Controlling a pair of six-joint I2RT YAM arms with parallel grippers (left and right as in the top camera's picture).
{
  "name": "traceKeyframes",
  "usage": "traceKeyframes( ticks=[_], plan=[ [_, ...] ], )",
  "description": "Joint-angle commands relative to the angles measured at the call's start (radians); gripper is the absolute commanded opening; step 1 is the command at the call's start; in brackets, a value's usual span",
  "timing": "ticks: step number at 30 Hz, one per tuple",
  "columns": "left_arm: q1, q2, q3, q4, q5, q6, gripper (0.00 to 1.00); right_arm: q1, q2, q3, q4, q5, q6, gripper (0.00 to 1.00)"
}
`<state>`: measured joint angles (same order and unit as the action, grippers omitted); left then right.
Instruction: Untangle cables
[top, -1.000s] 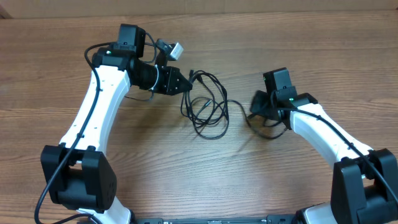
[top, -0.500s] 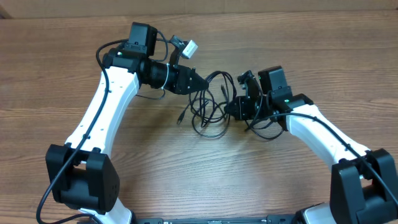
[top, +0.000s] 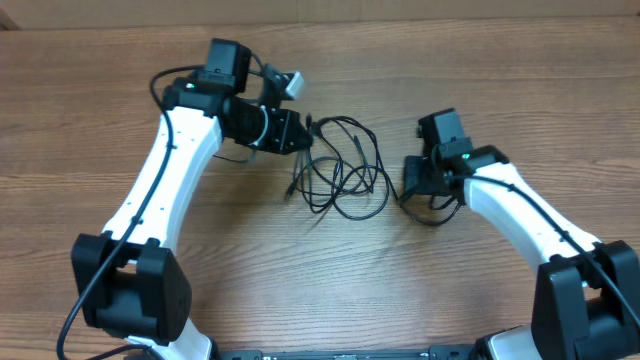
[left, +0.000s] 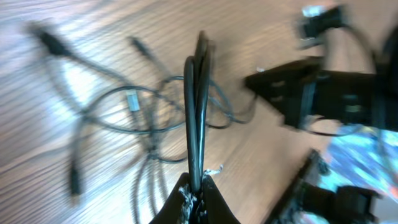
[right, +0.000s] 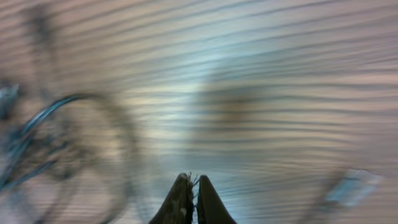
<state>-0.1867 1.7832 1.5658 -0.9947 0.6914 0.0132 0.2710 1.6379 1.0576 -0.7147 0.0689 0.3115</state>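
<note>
The pinched black cables (top: 345, 170) go up high in my left gripper next, then down toward the table for it to open, since their loops lie tangled together.
The cables (top: 345, 170) are thin black cords lying in tangled loops on the wooden table between my arms. My left gripper (top: 303, 135) is at the tangle's upper left and is shut on a cable. In the left wrist view, the jaws (left: 198, 185) pinch a doubled black cable (left: 196, 106) that runs straight away from them. More loops and small plugs (left: 130, 102) lie blurred on the table beyond. My right gripper (top: 408, 182) is just right of the tangle. Its jaws (right: 191, 182) are shut with nothing seen between them. Blurred loops (right: 43, 137) show to their left.
A black loop (top: 432, 215) lies under my right wrist. A white connector (top: 291, 83) hangs on the left wrist's own wiring. My right arm (left: 311, 93) shows across the table in the left wrist view. The table's far edge (top: 400, 22) is at the top.
The right gripper went left into the tangle and has drawn back to the right. The left gripper shifted slightly back left. The loops now spread wider to the right.
</note>
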Motion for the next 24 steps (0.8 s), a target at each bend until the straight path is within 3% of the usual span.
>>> traceKeyframes(
  ticks=[1, 3, 7, 9, 11, 13, 17, 24],
  plan=[
    [0.041, -0.105, 0.042, 0.022, -0.087, -0.04, 0.04, -0.04, -0.034, 0.122, -0.063, 0.282, 0.079, 0.04],
    [0.044, -0.151, 0.059, 0.078, -0.052, -0.042, 0.04, -0.054, -0.034, 0.175, -0.105, 0.238, 0.078, 0.04],
    [0.042, -0.259, 0.062, 0.418, 0.091, -0.178, 0.04, -0.057, -0.034, 0.237, -0.153, 0.148, 0.08, 0.04],
    [0.044, -0.293, 0.062, 0.554, 0.04, -0.253, 0.04, -0.057, -0.034, 0.241, -0.163, 0.146, 0.082, 0.04],
    [0.052, -0.338, 0.062, 0.687, -0.111, -0.323, 0.04, -0.061, -0.035, 0.241, -0.177, 0.147, 0.082, 0.04],
    [0.053, -0.365, 0.062, 0.724, -0.21, -0.329, 0.04, -0.071, -0.035, 0.241, -0.189, 0.146, 0.082, 0.04],
    [0.026, -0.377, 0.062, 0.654, -0.158, -0.33, 0.04, -0.095, -0.035, 0.241, -0.197, 0.146, 0.082, 0.04],
    [-0.107, -0.26, 0.058, 0.101, -0.171, -0.184, 0.04, -0.113, -0.035, 0.241, -0.236, 0.146, 0.082, 0.04]
  ],
)
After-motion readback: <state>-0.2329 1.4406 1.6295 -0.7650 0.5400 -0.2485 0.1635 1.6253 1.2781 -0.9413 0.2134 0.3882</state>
